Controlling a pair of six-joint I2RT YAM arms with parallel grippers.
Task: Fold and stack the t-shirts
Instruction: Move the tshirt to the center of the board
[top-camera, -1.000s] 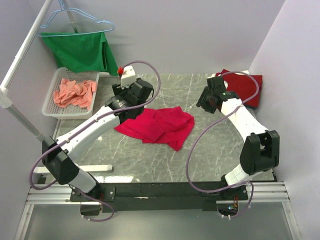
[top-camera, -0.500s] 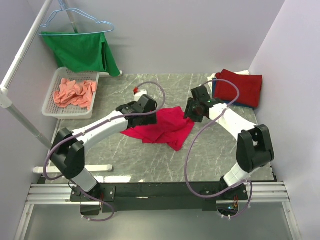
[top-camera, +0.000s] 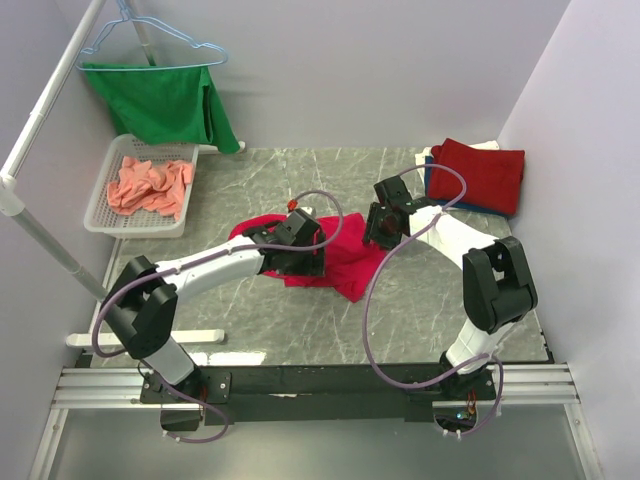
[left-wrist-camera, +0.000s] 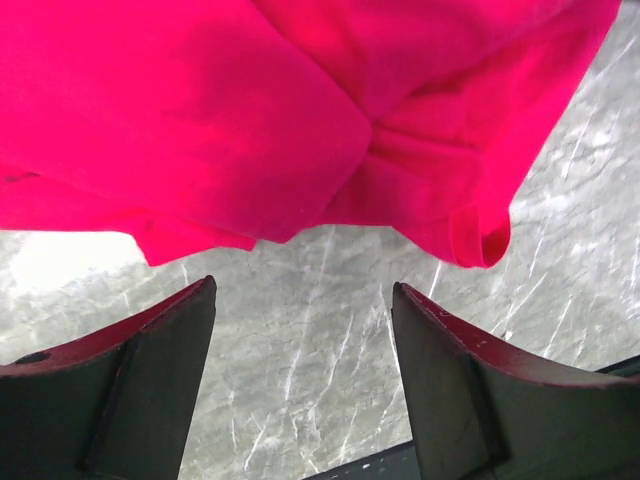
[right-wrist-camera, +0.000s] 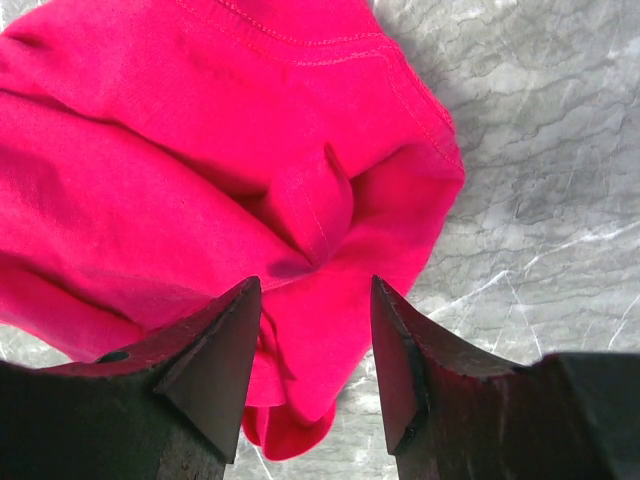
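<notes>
I should lower my left gripper outward onto the near edge of the shirt's top fold next. Its open fingers are still above bare marble, short of that edge.
A bright pinkish-red t-shirt (top-camera: 350, 258) lies crumpled in the middle of the marble table. My left gripper (top-camera: 303, 264) is low over its near left part. In the left wrist view the gripper (left-wrist-camera: 305, 300) is open and empty above bare marble, just short of the shirt's hem (left-wrist-camera: 250, 120). My right gripper (top-camera: 379, 232) is at the shirt's right edge. In the right wrist view it (right-wrist-camera: 315, 290) is open, with the shirt's folds (right-wrist-camera: 200, 150) below and between the jaws. A folded dark red shirt (top-camera: 485, 172) tops a stack with blue (top-camera: 432, 180) and white ones at the back right.
A white basket (top-camera: 100, 210) at the back left holds a crumpled salmon-orange shirt (top-camera: 150, 185). A green cloth (top-camera: 165, 100) hangs from a light blue hanger on a white rail above it. Walls close in the back and right sides.
Both arms have swung in from the back and come down to the pinkish-red shirt: the left to its near left side, the right to its right edge. The shirt's left part lies as before.
</notes>
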